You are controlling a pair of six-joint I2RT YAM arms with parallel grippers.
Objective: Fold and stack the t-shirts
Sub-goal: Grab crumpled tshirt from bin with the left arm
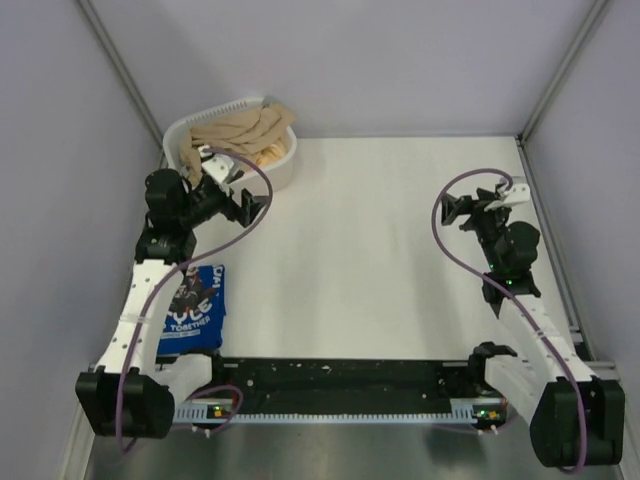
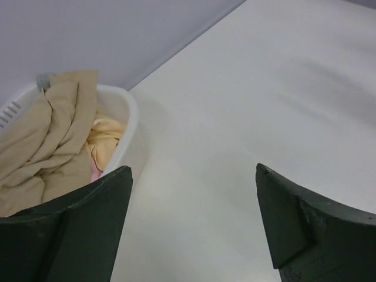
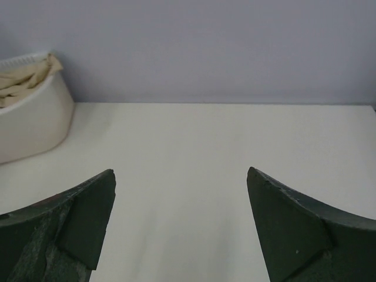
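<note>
The tan t-shirt's bunched fold point(image 1: 213, 139) is farther out than my left gripper, to its left in the top view. I will reach over the basket rim between them and go down.
A tan t-shirt point(image 1: 240, 135) lies crumpled in the white basket point(image 1: 285, 170) at the back left; it also shows in the left wrist view point(image 2: 53, 141) and the right wrist view point(image 3: 17, 82). A royal blue t-shirt point(image 1: 195, 308) with white lettering lies folded at the near left, partly under my left arm. My left gripper point(image 1: 252, 205) is open and empty, just in front of the basket. My right gripper point(image 1: 452, 210) is open and empty over bare table at the right.
A yellow cloth point(image 2: 106, 138) and a bit of pink lie under the tan shirt in the basket point(image 2: 126, 126). Grey walls close the table at back and sides. The white table point(image 1: 370, 260) spreads between the arms.
</note>
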